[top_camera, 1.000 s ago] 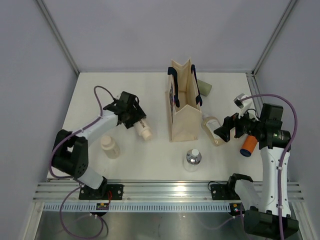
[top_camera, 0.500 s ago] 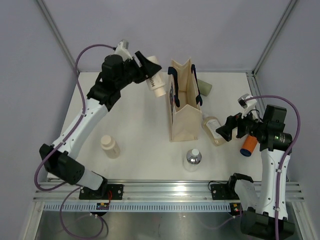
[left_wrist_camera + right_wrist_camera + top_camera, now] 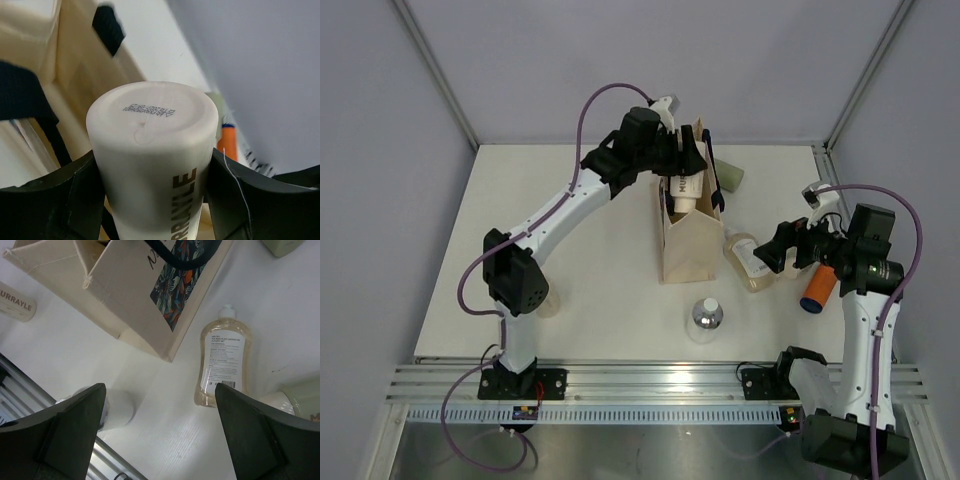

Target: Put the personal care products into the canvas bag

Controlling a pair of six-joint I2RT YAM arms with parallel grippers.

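The pale green bottle behind the bag (image 3: 688, 245) has its end clear of the strap, so I will next move my right gripper outward past the amber flask (image 3: 745, 262), then down onto that bottle.
My left gripper (image 3: 686, 178) is shut on the white lettered bottle (image 3: 684, 194) and holds it cap-down over the open mouth of the canvas bag (image 3: 688, 245). In the left wrist view the bottle's base (image 3: 152, 117) fills the frame between my fingers (image 3: 45, 200). My right gripper (image 3: 778, 247) is open and empty above the amber flask (image 3: 745, 262), which lies beside the bag. In the right wrist view the flask (image 3: 223, 365) lies right of the bag (image 3: 125, 295). The orange bottle (image 3: 817, 289) lies by my right arm.
A clear silver-capped bottle (image 3: 706, 318) stands in front of the bag and also shows in the right wrist view (image 3: 107, 410). A pale green bottle (image 3: 729, 176) lies behind the bag. Another pale green one (image 3: 300, 400) lies near the flask. The cream bottle (image 3: 549, 303) is mostly behind my left arm.
My left arm has lifted the white lettered bottle off the table at the left and swung it up and right to above the bag's mouth. The right arm has barely moved.
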